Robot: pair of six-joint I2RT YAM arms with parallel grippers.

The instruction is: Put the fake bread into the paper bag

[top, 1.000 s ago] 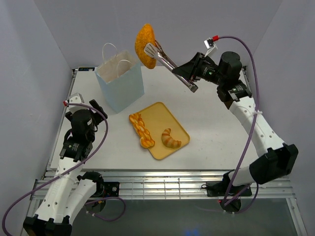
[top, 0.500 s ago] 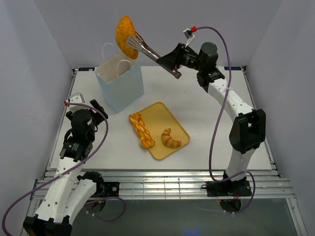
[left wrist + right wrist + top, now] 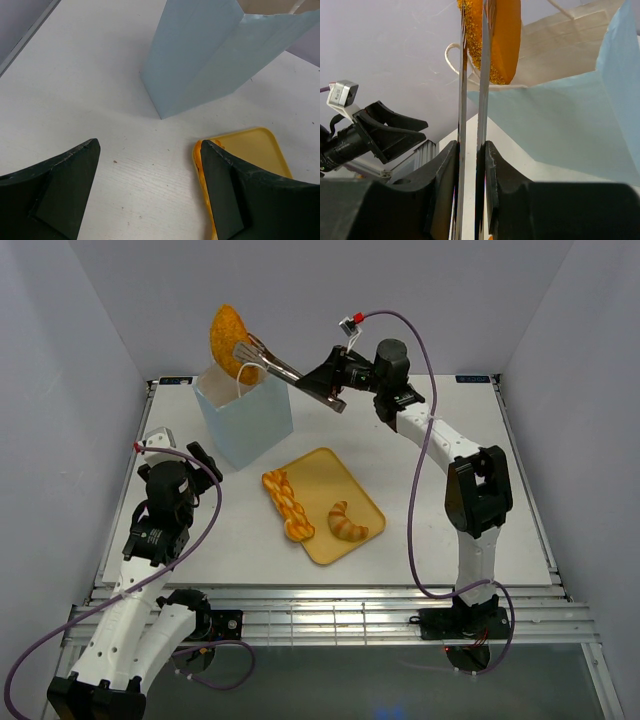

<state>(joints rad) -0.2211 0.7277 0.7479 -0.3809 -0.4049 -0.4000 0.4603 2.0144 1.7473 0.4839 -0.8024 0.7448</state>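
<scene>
My right gripper should next lower the metal tongs and the golden loaf into the paper bag's opening (image 3: 229, 386) (image 3: 557, 49), because the loaf is still above the bag's rim.
My right gripper (image 3: 322, 382) is shut on the metal tongs (image 3: 283, 368), which also show in the right wrist view (image 3: 471, 115). The tongs pinch a golden oval loaf (image 3: 229, 339) and hold it just above the open top of the pale blue paper bag (image 3: 247, 418); the loaf (image 3: 502, 35) and the bag (image 3: 570, 120) also show in the right wrist view. An orange braid (image 3: 287, 505) and a croissant (image 3: 347, 522) lie on the yellow tray (image 3: 325, 480). My left gripper (image 3: 150, 200) is open and empty, held well above the table near the bag (image 3: 205, 60).
The yellow tray's corner (image 3: 250, 150) lies just right of my left fingers. Grey walls close in the table on three sides. The bag's white cord handles (image 3: 240, 370) stand up at its mouth.
My right arm has swung left with the tongs, carrying the golden loaf from right of the bag to directly above its opening. The left arm has not moved.
</scene>
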